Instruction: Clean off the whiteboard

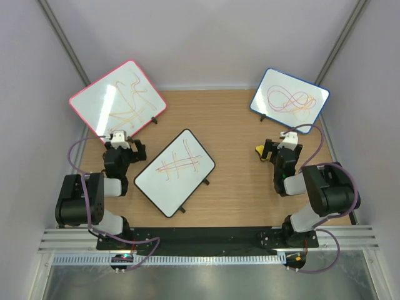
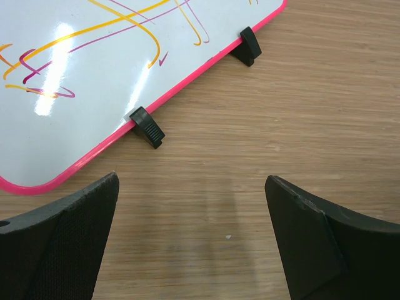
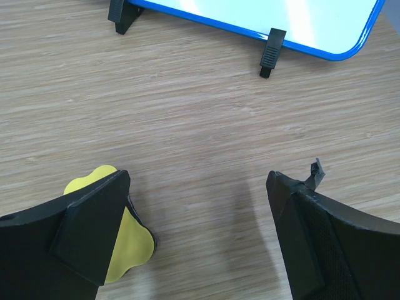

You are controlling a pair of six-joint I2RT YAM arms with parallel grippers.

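The black foot by the whiteboard's near corner (image 3: 272, 52) sticks out from the whiteboard's blue frame, so my right gripper will reach outward to it next.
The blue-framed whiteboard (image 1: 290, 100) stands at the far right, with purple and orange loops on it. Its lower edge and black feet show at the top of the right wrist view (image 3: 250, 19). My right gripper (image 1: 279, 149) is open and empty above the table, short of that board (image 3: 197, 187). A yellow eraser (image 1: 260, 150) lies just left of it, partly hidden under my left finger (image 3: 128, 244). My left gripper (image 1: 119, 141) is open and empty (image 2: 190, 187) near the pink-framed board.
A pink-framed board (image 1: 117, 98) with orange and purple scribbles stands at the far left; its edge and black feet show in the left wrist view (image 2: 94, 75). A black-framed board (image 1: 175, 172) with crossed lines lies in the middle. Grey walls enclose the table.
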